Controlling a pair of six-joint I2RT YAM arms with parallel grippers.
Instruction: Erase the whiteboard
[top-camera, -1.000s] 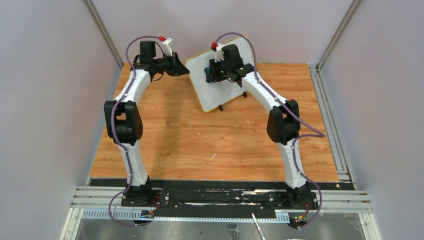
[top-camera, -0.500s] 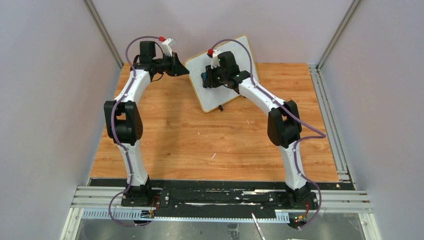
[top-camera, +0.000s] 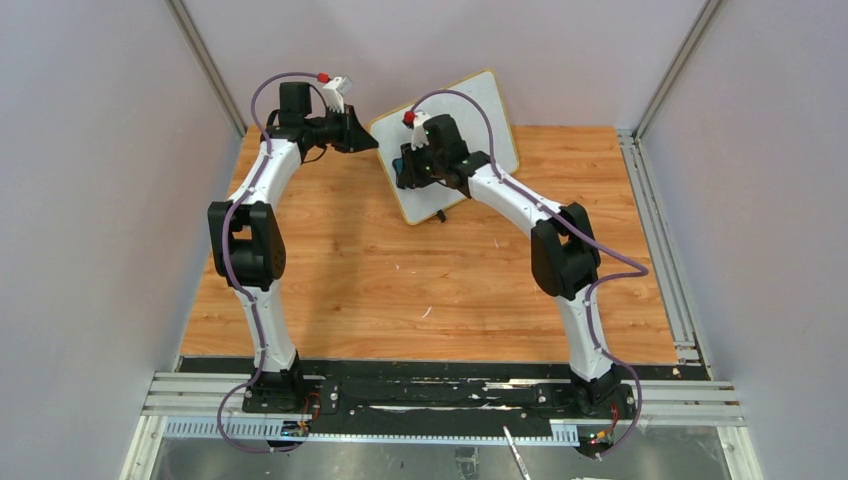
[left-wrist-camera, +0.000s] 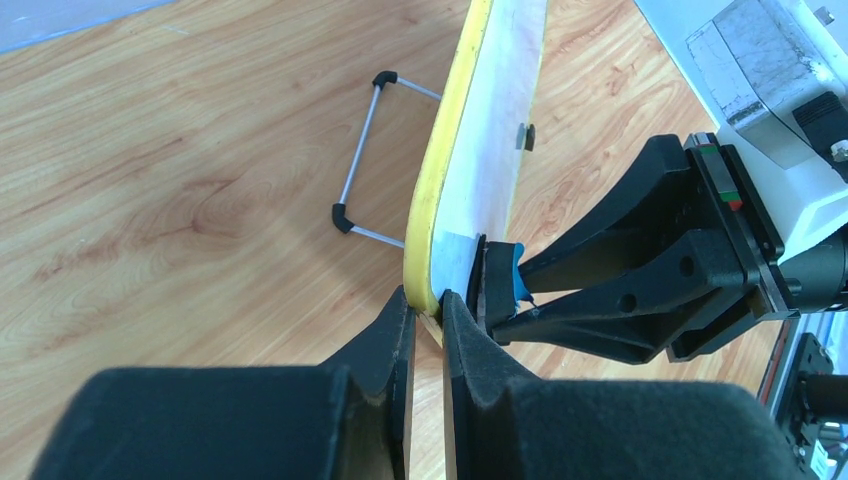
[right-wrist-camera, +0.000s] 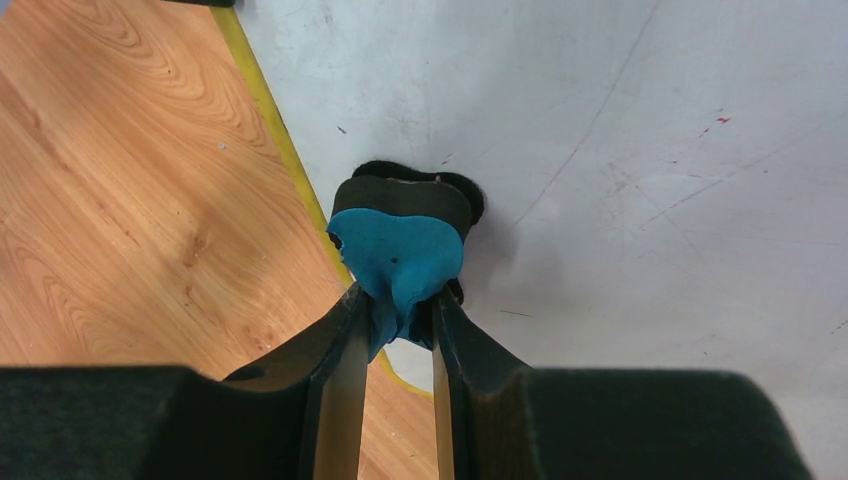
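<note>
I should next move my right gripper back toward the metal bar and lower it to release the eraser (right-wrist-camera: 400, 255) on the bare tabletop, since the whiteboard shows only faint streaks.
The whiteboard (top-camera: 480, 110) stands tilted at the back of the wooden table. My left gripper (top-camera: 372, 143) is shut on its left edge; the left wrist view shows the jaws (left-wrist-camera: 428, 305) pinching the yellowish frame (left-wrist-camera: 440, 200). My right gripper (top-camera: 402, 168) is shut on a blue eraser (right-wrist-camera: 400, 255) and presses it flat against the board face (right-wrist-camera: 620, 120), close to the left frame edge. The eraser (left-wrist-camera: 512, 275) also shows in the left wrist view, just beside my left fingers. Only faint grey streaks and tiny red specks (right-wrist-camera: 720, 120) show on the board.
The board's wire stand with black feet (left-wrist-camera: 360, 150) rests on the table behind it. Grey walls close in the back and sides. A metal rail (top-camera: 660, 230) runs along the table's right edge.
My right gripper has slid the eraser leftward and slightly down across the board, ending near its left edge. The left arm and the board have stayed put.
</note>
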